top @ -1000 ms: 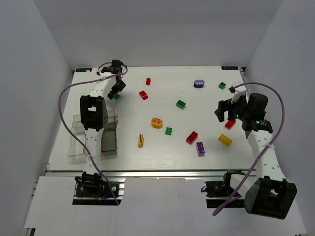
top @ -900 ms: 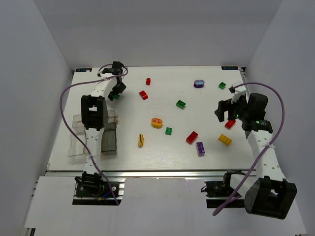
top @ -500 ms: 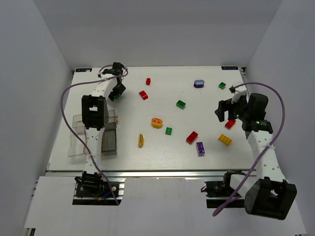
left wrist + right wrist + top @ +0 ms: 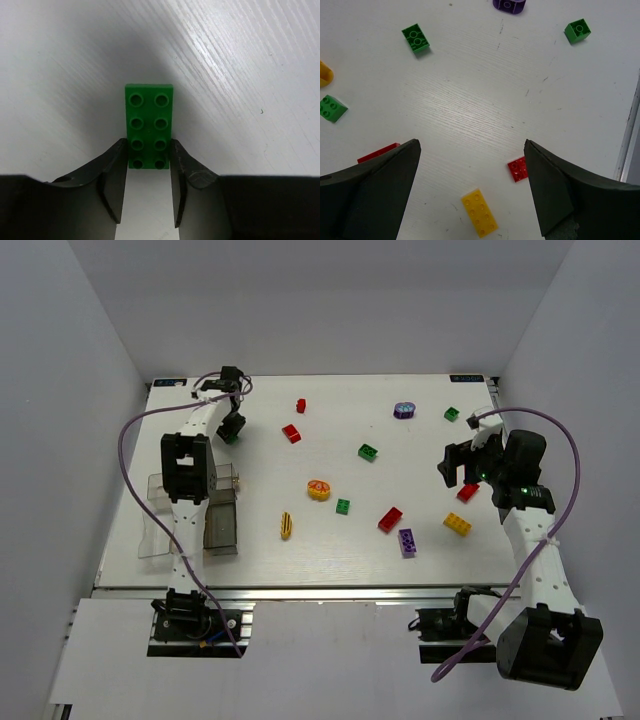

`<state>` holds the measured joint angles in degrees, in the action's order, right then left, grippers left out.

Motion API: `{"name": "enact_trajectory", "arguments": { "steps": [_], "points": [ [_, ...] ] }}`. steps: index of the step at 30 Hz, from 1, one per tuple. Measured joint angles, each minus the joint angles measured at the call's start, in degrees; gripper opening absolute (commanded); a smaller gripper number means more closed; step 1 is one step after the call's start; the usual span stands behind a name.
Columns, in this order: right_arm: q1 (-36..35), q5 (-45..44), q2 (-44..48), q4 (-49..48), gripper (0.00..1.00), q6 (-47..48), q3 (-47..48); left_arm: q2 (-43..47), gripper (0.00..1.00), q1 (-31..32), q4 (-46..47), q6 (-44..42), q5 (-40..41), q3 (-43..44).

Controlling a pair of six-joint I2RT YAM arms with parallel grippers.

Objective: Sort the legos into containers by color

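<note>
The robot's left gripper will next lift the green lego and bring it back over the far clear bin to let go of it there, since that bin is open nearby.
A green lego [image 4: 149,125] is held just above the white table, studs up, at the far left. My left gripper [image 4: 148,150] has its two fingers pressed against the near end of that brick's long sides; seen from above the gripper [image 4: 232,428] covers most of the brick. My right gripper [image 4: 471,147] hangs open above the table's right side [image 4: 452,465], holding nothing, with a yellow lego [image 4: 479,212] and a red lego [image 4: 518,169] below it. The containers [image 4: 150,540], clear and tan bins, stand at the near left beside the left arm.
Loose legos lie across the table: red [image 4: 291,433], green [image 4: 368,452], orange-yellow rounded [image 4: 318,489], green [image 4: 343,506], yellow [image 4: 287,525], red [image 4: 390,519], purple [image 4: 407,542], purple rounded [image 4: 404,410], green [image 4: 452,414]. White walls surround the table.
My left gripper has narrowed its fingers onto the green lego and shifted slightly left and back. The right arm has stayed still.
</note>
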<state>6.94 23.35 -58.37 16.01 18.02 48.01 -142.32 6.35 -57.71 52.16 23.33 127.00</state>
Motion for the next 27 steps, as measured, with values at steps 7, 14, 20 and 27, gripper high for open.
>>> {"name": "enact_trajectory", "arguments": {
  "steps": [7,14,20,27],
  "points": [
    [0.0,-0.1,0.7,-0.5,0.89,0.0,0.0,0.5,0.09,-0.4,1.7,-0.3,-0.1,-1.3],
    [0.0,-0.1,0.7,-0.8,0.89,0.0,0.0,2.3,0.00,-0.5,3.8,-4.2,-0.4,-2.5],
    [0.0,-0.1,0.7,-1.0,0.89,0.0,0.0,20.3,0.00,-0.2,7.6,-5.0,0.5,-18.7],
    [0.0,-0.1,0.7,-1.1,0.89,0.0,0.0,40.3,0.00,-0.6,10.4,2.6,0.4,-32.5]
  ]
}}
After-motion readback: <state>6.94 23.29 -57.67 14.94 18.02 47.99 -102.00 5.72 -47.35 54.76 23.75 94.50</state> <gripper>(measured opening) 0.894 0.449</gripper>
